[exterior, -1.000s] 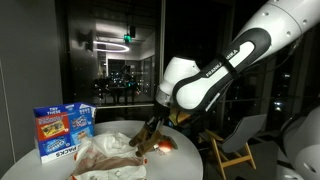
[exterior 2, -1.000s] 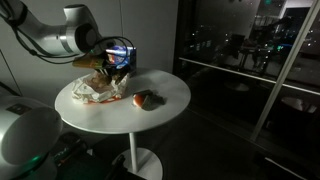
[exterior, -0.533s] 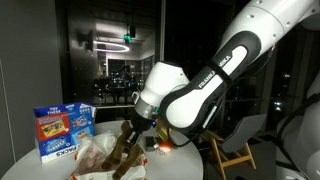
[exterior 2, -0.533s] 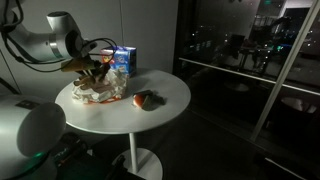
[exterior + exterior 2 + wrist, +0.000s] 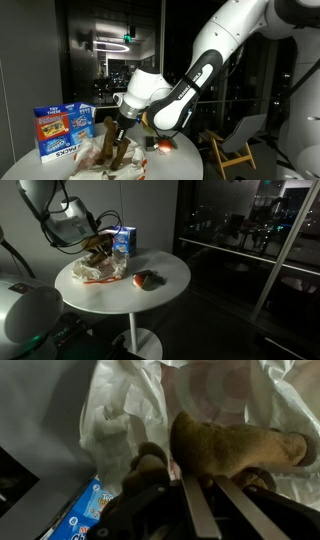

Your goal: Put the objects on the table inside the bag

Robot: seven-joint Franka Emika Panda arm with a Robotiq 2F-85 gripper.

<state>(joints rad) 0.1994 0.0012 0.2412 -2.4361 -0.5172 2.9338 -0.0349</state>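
Note:
I should next move the brown plush toy down into the bag with my gripper, tilting my gripper to point straighter down.
My gripper is shut on a brown plush toy and holds it over the crumpled white plastic bag. In the wrist view the fingers pinch the brown toy with the bag's white folds right beneath it. In an exterior view the gripper hangs above the bag on the white round table. An orange-red object and a dark object lie together on the table beside the bag. The orange-red one also shows behind my arm.
A blue printed box stands on the table behind the bag; it also shows in the other exterior view and the wrist view. A wooden chair stands beyond the table. Dark windows surround the scene.
My gripper has carried the brown toy away from the orange-red object and across to above the bag. The objects on the table have not moved.

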